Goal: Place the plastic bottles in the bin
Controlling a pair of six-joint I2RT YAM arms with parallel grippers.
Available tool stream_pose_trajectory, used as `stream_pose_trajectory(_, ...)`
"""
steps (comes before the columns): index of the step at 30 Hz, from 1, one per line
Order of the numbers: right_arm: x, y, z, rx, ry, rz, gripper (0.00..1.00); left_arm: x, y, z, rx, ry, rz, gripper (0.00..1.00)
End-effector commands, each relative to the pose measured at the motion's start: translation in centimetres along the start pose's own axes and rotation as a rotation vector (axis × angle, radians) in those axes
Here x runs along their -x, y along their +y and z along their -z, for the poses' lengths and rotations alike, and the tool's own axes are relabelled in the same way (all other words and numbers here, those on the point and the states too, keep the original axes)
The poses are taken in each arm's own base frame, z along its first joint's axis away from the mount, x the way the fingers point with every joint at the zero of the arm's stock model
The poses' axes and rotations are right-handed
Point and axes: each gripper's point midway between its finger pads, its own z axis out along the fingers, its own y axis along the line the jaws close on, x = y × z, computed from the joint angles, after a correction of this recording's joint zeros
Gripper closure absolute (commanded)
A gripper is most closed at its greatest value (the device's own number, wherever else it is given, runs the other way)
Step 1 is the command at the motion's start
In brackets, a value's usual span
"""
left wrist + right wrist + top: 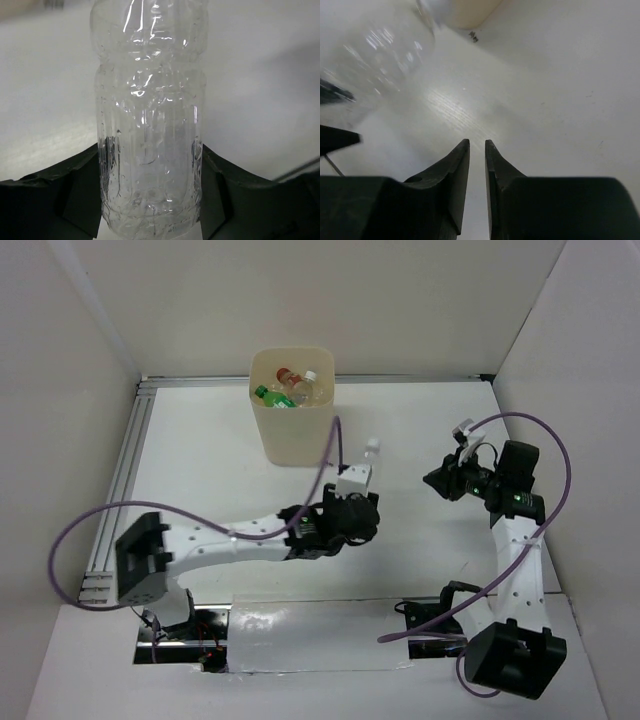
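Note:
The bottle rises outward with my left gripper over the bin's opening next and gets released, since that opening lies outward, to the gripper's left in the top view.
A clear plastic bottle fills the left wrist view, its base between the black fingers of my left gripper, which press on both its sides. From above, its white cap points toward the back, just ahead of the left gripper. The cream bin stands at the back centre and holds several bottles, among them a green one and a red-capped one. My right gripper hovers to the right of the bottle. It is slightly open and empty.
White walls enclose the table on the left, back and right. A slotted aluminium rail runs along the left edge. Purple cables loop over both arms. In the right wrist view the bottle shows blurred at upper left and the bin at the top.

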Motion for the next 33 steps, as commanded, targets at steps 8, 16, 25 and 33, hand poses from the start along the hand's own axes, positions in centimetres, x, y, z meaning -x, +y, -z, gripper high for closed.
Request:
stream_pose_trajectory(8,-2.4,0.9,0.2,0.014,0.013,0.028,0.75,23.6,8.1,7.5,-0.127,-0.417,0.219,0.99)
stream_pose_trajectory(16,-2.3,1.3,0.7,0.012,0.009,0.055,0.7,27.8,13.5,6.0,-0.198,-0.327,0.426,0.97)
stream_pose_trajectory(25,-2.2,1.4,0.8,0.01,0.004,0.062,0.69,30.0,12.8,6.8,-0.315,-0.2,0.638,0.72)
stream_pose_trajectory(33,-2.3,2.0,0.6,0.039,-0.005,0.045,0.67,28.5,16.3,5.3,-0.293,-0.038,0.885,0.71)
